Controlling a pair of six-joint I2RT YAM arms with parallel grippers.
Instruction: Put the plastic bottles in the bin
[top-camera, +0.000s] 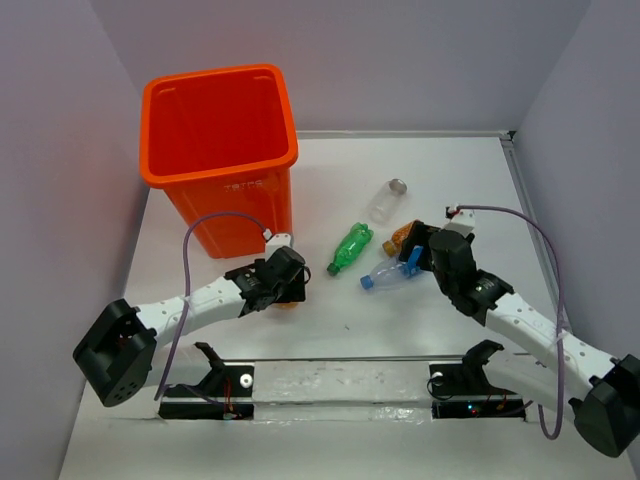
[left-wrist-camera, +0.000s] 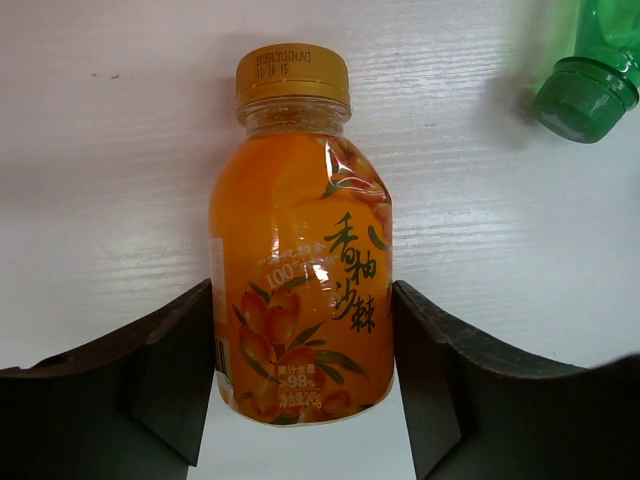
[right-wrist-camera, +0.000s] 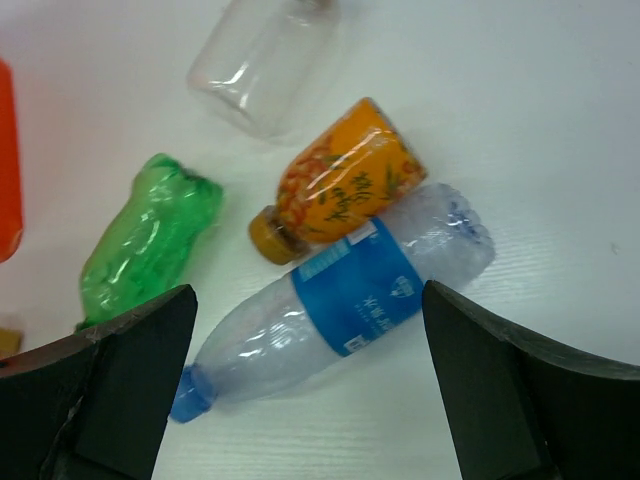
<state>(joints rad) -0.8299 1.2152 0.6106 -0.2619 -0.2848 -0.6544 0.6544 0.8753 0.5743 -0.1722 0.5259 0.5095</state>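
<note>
I will lift the orange bottle up and outward with my left gripper next, over the bin's opening (top-camera: 216, 122), and let go of it, because that opening is above and outward of the gripper.
The tall orange bin (top-camera: 220, 140) stands at the back left. My left gripper (top-camera: 285, 280) is in front of it, its fingers pressed on both sides of an orange bottle (left-wrist-camera: 300, 270) with a gold cap that lies on the table. My right gripper (top-camera: 420, 255) is open wide above a clear blue-labelled bottle (right-wrist-camera: 350, 290). Beside that bottle lie a second orange bottle (right-wrist-camera: 345, 185), a crushed green bottle (right-wrist-camera: 150, 240) and a clear unlabelled bottle (right-wrist-camera: 265, 60). The green bottle's cap (left-wrist-camera: 585, 95) shows in the left wrist view. A second blue-labelled bottle is out of view.
Pale walls close the table on the left, back and right. The arm bases and a rail (top-camera: 340, 385) run along the near edge. A purple cable (top-camera: 215, 220) loops over each arm. The bin's side shows in the right wrist view (right-wrist-camera: 8, 160).
</note>
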